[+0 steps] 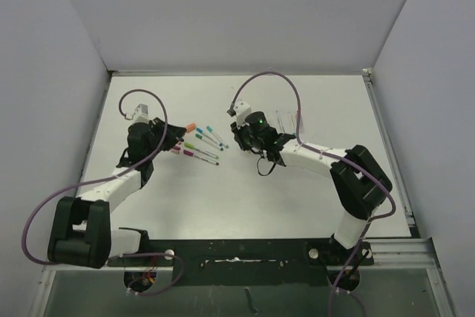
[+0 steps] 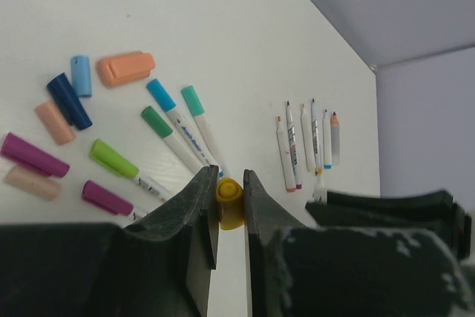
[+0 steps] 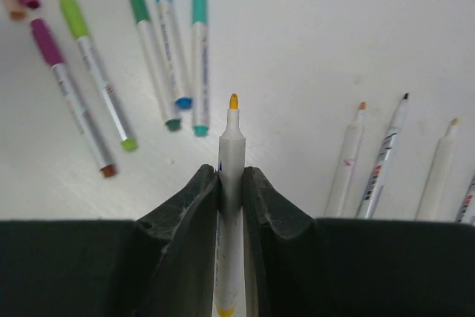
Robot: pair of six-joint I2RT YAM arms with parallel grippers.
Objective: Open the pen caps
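My right gripper will next go down to the table, moving toward the row of uncapped pens to lay the pale pen beside them, since the pale pen's tip is bare.
My left gripper (image 2: pixel 229 175) is shut on a loose yellow pen cap (image 2: pixel 229 204), held above the table. My right gripper (image 3: pixel 231 173) is shut on a pale pen barrel (image 3: pixel 231 146) whose bare yellow tip points forward, with no cap on it. Several pens that still wear their pen caps, among them blue (image 2: pixel 159 94), teal (image 2: pixel 192 99) and green (image 2: pixel 156 121), lie fanned on the table between the two grippers (image 1: pixel 202 142). Several loose caps lie left of them, including a fat orange one (image 2: pixel 125 68) and a dark blue one (image 2: pixel 69 100).
A row of uncapped pens (image 2: pixel 308 139) lies to the right of the capped ones, near the right arm (image 1: pixel 319 157). The white table (image 1: pixel 245 198) ends at walls at the back and on both sides.
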